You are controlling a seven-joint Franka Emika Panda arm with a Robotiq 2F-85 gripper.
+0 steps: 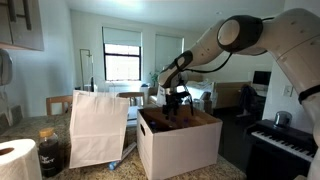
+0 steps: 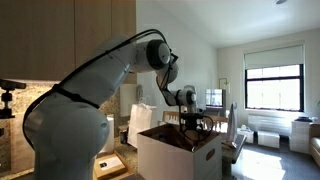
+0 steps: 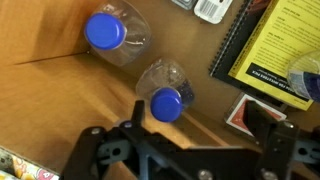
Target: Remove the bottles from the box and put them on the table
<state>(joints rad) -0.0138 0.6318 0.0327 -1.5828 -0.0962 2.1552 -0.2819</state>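
My gripper turns next and lowers toward the left in the wrist view, onto the nearer blue cap [image 3: 166, 104], which sits below and off-center between its spread fingers.
In the wrist view two clear bottles with blue caps stand on the brown floor of the box [image 3: 60, 100]: one bottle [image 3: 108, 34] at the upper left, the other bottle [image 3: 166, 98] just above my gripper [image 3: 200, 125]. My gripper's dark fingers are spread apart and empty, the nearer cap sitting between them toward the left finger. In both exterior views the gripper [image 1: 178, 100] [image 2: 197, 124] hangs over the open top of the white box [image 1: 180, 148] [image 2: 180, 158], which stands on the speckled table [image 1: 30, 128].
Inside the box lie a black spiral notebook, a yellow book [image 3: 275, 45] and a red-and-white card [image 3: 245, 112]. A tall white paper bag [image 1: 98, 128], a paper roll [image 1: 17, 160] and a dark jar [image 1: 50, 152] stand beside the box. A black piano keyboard [image 1: 285, 142] is close by.
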